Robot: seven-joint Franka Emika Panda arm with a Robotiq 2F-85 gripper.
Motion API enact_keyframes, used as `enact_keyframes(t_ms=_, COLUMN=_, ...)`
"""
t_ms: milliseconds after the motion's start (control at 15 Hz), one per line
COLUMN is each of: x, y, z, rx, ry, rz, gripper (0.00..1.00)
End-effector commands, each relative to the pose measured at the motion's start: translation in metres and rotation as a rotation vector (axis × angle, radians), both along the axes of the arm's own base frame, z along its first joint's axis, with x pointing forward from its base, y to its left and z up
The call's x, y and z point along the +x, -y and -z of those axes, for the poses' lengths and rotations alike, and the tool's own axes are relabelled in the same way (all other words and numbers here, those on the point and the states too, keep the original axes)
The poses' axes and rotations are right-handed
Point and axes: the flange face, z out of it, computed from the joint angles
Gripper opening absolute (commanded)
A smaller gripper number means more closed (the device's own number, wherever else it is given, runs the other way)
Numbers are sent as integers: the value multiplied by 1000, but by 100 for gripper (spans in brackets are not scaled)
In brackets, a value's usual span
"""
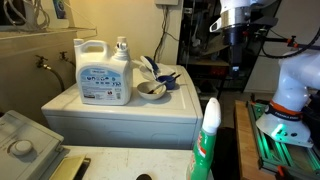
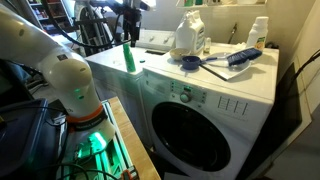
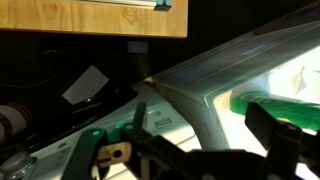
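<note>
The empty fingers of my gripper still hang by the washer's corner, so my gripper will next move across the top of the washer and then down onto the thin utensil standing in the blue bowl [image 2: 191, 65].
My gripper [image 3: 190, 150] is open and empty; both dark fingers show wide apart in the wrist view. It hangs above the near corner of a white washing machine [image 3: 185, 95]. In an exterior view the gripper [image 2: 128, 18] is right over a green bottle [image 2: 129, 57] that stands upright on the washer's edge. A green shape [image 3: 262, 100] shows near the right finger in the wrist view. In an exterior view the gripper [image 1: 236, 48] is above the washer's near corner.
On the washer top [image 2: 165, 72] stand a large white detergent jug [image 1: 104, 72], a small bottle [image 1: 122, 48], a bowl [image 1: 150, 90] and blue tools [image 2: 238, 57]. A white-and-green bottle [image 1: 207, 140] is close to the camera. Wall water taps are nearby.
</note>
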Motion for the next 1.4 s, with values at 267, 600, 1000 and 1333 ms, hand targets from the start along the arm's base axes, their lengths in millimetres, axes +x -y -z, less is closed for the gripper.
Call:
enact_keyframes(t_ms=267, x=45, y=54, z=-19, rx=-274, ry=116, rz=-3, gripper=100)
enact_keyframes(t_ms=600, x=116, y=106, z=-25, rx=-361, ry=123, rz=-237, gripper=100)
enact_keyframes(t_ms=1000, x=189, y=119, z=8, rx=-327, ry=26, rz=-531, gripper=100)
enact_keyframes(t_ms=1333, x=208, y=81, z=41, rx=-277, ry=14, rz=-593, gripper=100)
